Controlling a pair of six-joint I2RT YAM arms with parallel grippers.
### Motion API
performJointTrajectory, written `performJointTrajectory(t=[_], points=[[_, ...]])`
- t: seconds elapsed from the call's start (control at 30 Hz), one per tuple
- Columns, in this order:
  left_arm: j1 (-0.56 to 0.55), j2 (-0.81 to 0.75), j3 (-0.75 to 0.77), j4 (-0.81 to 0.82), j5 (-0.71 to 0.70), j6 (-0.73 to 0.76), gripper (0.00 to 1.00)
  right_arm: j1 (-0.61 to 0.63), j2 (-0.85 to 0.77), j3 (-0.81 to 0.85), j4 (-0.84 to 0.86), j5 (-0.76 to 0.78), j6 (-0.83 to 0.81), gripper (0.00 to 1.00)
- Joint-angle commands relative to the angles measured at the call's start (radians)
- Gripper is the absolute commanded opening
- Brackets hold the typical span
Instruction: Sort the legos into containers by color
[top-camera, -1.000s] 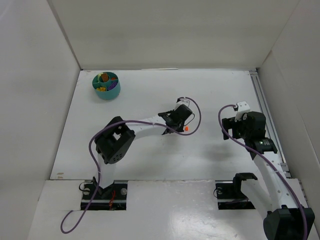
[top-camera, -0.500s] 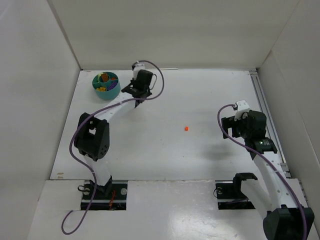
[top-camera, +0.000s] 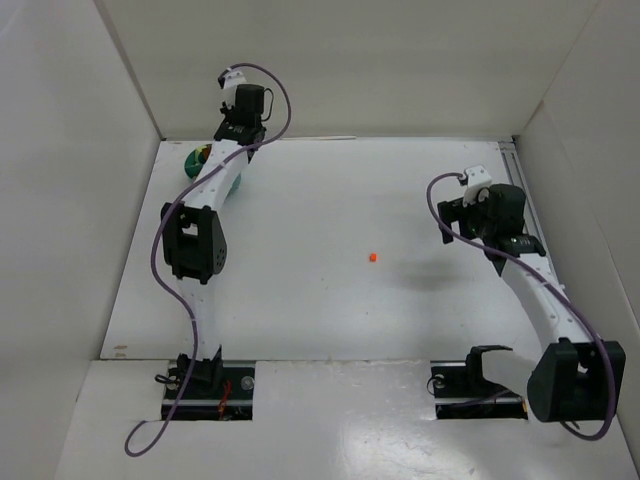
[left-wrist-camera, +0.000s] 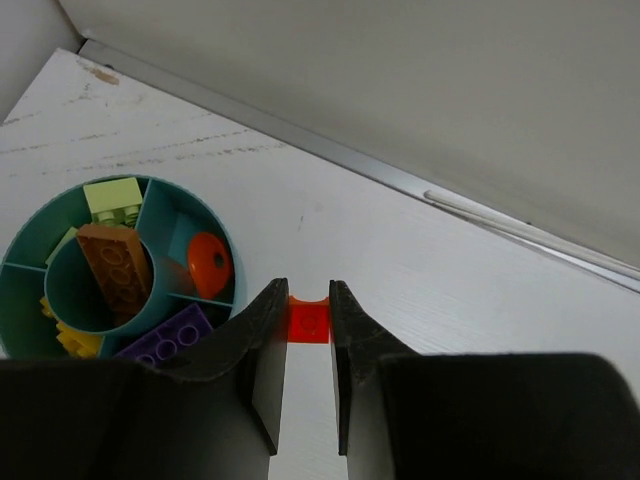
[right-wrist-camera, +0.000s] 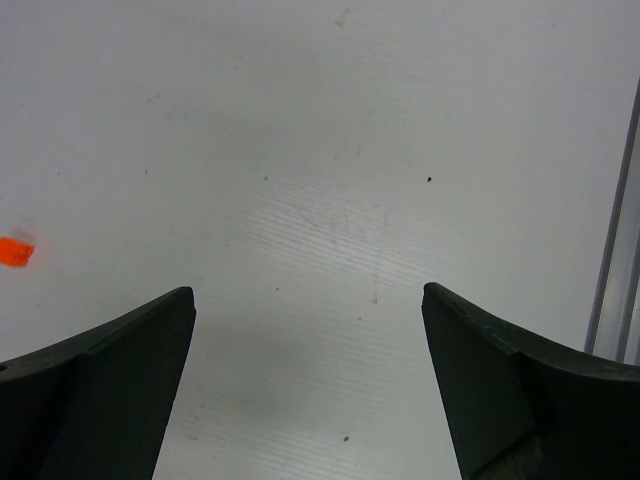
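I will move my left gripper down and to the left in the wrist view next, over the orange round piece's compartment (left-wrist-camera: 202, 256), and let go of the lego there because the colors match.
In the left wrist view my left gripper (left-wrist-camera: 309, 300) is shut on a small red-orange lego (left-wrist-camera: 309, 320), hanging just right of the round teal tub (left-wrist-camera: 222, 232). The tub's containers hold a pale green brick (left-wrist-camera: 112, 198), an orange-brown brick (left-wrist-camera: 115, 268) in the inner ring, an orange round piece (left-wrist-camera: 209, 262), a purple brick (left-wrist-camera: 165, 335) and yellow bricks (left-wrist-camera: 72, 340). From above, the left gripper (top-camera: 240, 135) is at the far left and the arm hides most of the tub (top-camera: 197, 158). A second red-orange lego (top-camera: 372, 257) (right-wrist-camera: 14, 251) lies mid-table. My right gripper (top-camera: 455, 215) (right-wrist-camera: 308, 292) hangs open over bare table.
White walls enclose the table on the left, back and right; the back wall's base (left-wrist-camera: 400, 180) runs close behind the tub. A metal rail (right-wrist-camera: 610, 260) lines the table's right edge beside the right gripper.
The left arm has swung from mid-table to the far-left corner beside the tub, carrying a red-orange lego. The other red-orange lego stayed put. The right arm has reached a little farther forward.
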Motion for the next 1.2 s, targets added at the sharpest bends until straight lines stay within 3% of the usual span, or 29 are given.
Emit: performJointTrajectory(t=[0.0, 0.9, 1.17], points=[[0.051, 0.016, 0.072, -0.049, -0.003, 0.020, 0.11, -0.005, 0.045, 0.085, 0.046, 0.031, -0.021, 0.99], [0.102, 0.156, 0.115, -0.051, -0.102, 0.044, 0.18, -0.005, 0.215, 0.173, 0.043, 0.101, -0.010, 0.99], [0.102, 0.174, 0.106, -0.060, -0.102, 0.041, 0.28, -0.005, 0.234, 0.173, 0.043, 0.091, -0.001, 0.99]])
